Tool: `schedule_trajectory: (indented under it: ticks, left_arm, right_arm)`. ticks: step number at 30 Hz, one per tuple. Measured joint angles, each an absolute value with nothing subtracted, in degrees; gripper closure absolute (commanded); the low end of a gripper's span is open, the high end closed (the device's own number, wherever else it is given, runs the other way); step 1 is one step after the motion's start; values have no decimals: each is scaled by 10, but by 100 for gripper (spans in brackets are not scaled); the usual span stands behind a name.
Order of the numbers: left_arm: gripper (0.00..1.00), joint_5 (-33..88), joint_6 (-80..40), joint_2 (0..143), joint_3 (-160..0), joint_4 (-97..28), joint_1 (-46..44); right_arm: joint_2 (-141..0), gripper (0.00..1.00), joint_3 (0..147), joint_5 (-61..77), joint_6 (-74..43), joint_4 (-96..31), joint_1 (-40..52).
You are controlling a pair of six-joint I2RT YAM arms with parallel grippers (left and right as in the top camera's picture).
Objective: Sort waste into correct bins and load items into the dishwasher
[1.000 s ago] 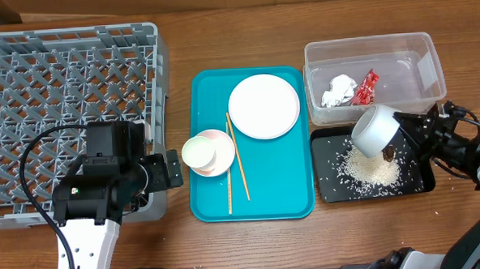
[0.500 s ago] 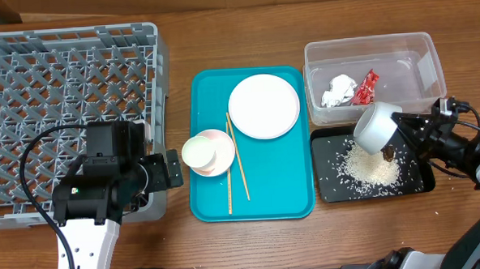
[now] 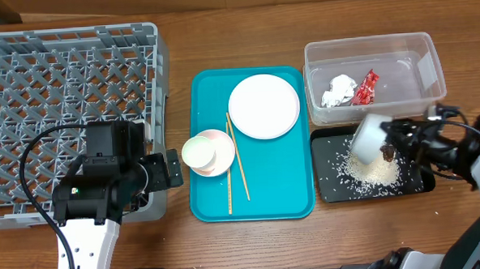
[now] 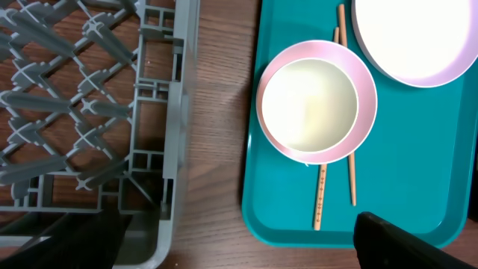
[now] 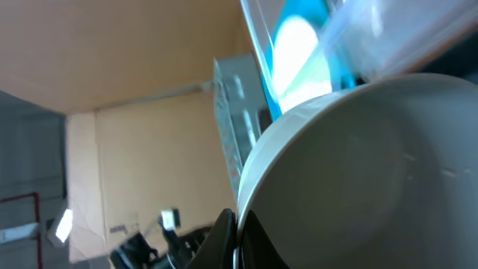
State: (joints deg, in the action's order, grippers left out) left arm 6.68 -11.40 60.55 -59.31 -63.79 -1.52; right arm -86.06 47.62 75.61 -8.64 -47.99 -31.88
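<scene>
The rice is already tipped out. My right gripper will turn the pale bowl upright next and carry it down onto the white plate (image 3: 264,107) (image 5: 296,58).
My right gripper (image 3: 393,144) is shut on the rim of the pale bowl (image 3: 368,137), held tipped on its side over the black tray (image 3: 332,187). Loose white rice (image 3: 373,169) lies piled on that tray, with a brown scrap (image 3: 387,153) under the bowl's edge. In the right wrist view my fingers (image 5: 239,233) pinch the bowl's rim (image 5: 373,172). The clear tub (image 3: 366,41) holds the white napkin (image 3: 339,89) and the red wrapper (image 3: 366,87). My left gripper (image 4: 239,246) is open and empty by the grey dish rack (image 3: 59,85).
The teal tray (image 3: 255,203) carries the white plate (image 3: 263,106), the pink-and-white bowl (image 3: 218,158) with the white cup (image 3: 198,151) in it, and the chopsticks (image 3: 238,163). The left wrist view shows the bowl (image 4: 317,101) and the rack's corner (image 4: 168,187).
The right gripper has lowered the bowl slightly and shifted it left over the rice pile. The left arm has not moved.
</scene>
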Motion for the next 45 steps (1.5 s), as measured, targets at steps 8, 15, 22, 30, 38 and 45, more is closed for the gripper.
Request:
schedule_trajectory:
  ticks: [8,15,22,30,38,45]
  left_arm:
    - [0,67,-114,606,-593,-638,-15]
    - [0,67,-114,606,-593,-636,-15]
    - [0,67,-114,606,-593,-634,-15]
    - [0,67,-114,606,-593,-632,-15]
    - [0,67,-114,606,-593,-632,-15]
    - [0,66,-114,606,-593,-633,-15]
  right_arm:
    - [-840,96,598,562,-42,-620,-171]
    - [-817,96,746,411,-25,-642,-11]
    - [-820,96,753,253,-21,-536,189]
    - [-892,96,754,61,-16,-407,332]
    - [-1034,91,754,11,-16,-350,345]
    - [-1065,63,758,8,-13,-363,345]
